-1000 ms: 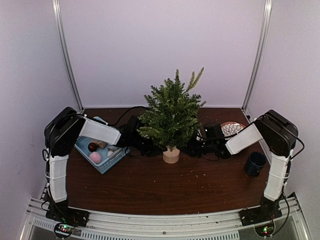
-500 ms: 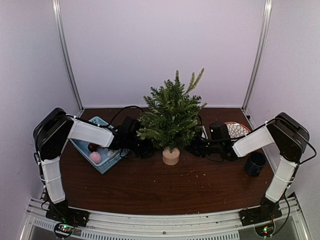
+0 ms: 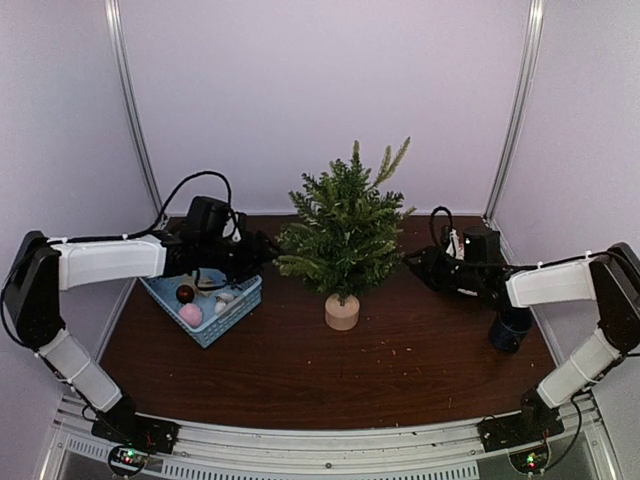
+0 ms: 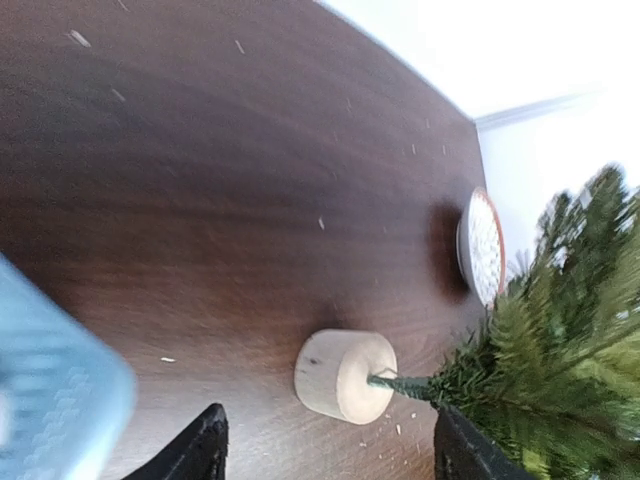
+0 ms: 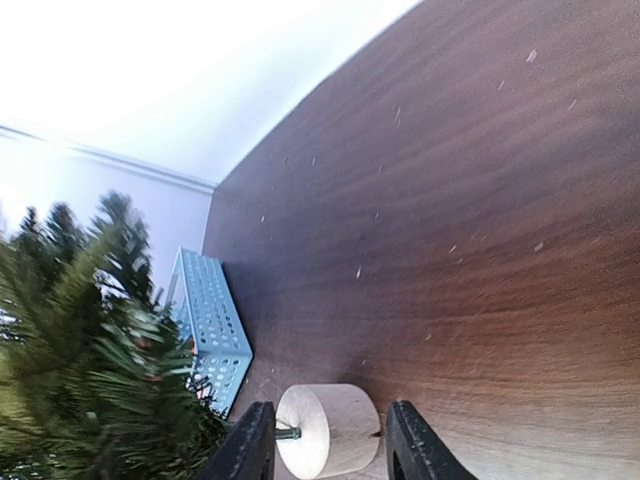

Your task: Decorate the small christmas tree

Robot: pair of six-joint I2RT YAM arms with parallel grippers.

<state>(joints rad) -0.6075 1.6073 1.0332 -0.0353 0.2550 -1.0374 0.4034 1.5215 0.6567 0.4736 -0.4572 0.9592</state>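
Note:
My open left gripper should next move down and to the left in the top view, away from the branches and into the light-blue basket, because the ornaments are in there.
The small christmas tree stands upright at the table's middle on its pale wooden base. My left gripper is open and empty, just left of the branches and above the basket's far corner. My right gripper is open and empty, just right of the branches. In the left wrist view the base lies beyond my open fingers, with branches at the right. In the right wrist view the base shows between the fingers, clear of them, with branches at the left.
A light-blue perforated basket at the left holds a dark red ball, a pink ball and other small ornaments. A dark mug stands at the right. An empty round dish with a white pattern lies at the back right.
Both arms have pulled back from the tree's trunk and stretched outward. The left gripper went left and up, the right gripper went right. The tree has stayed in place.

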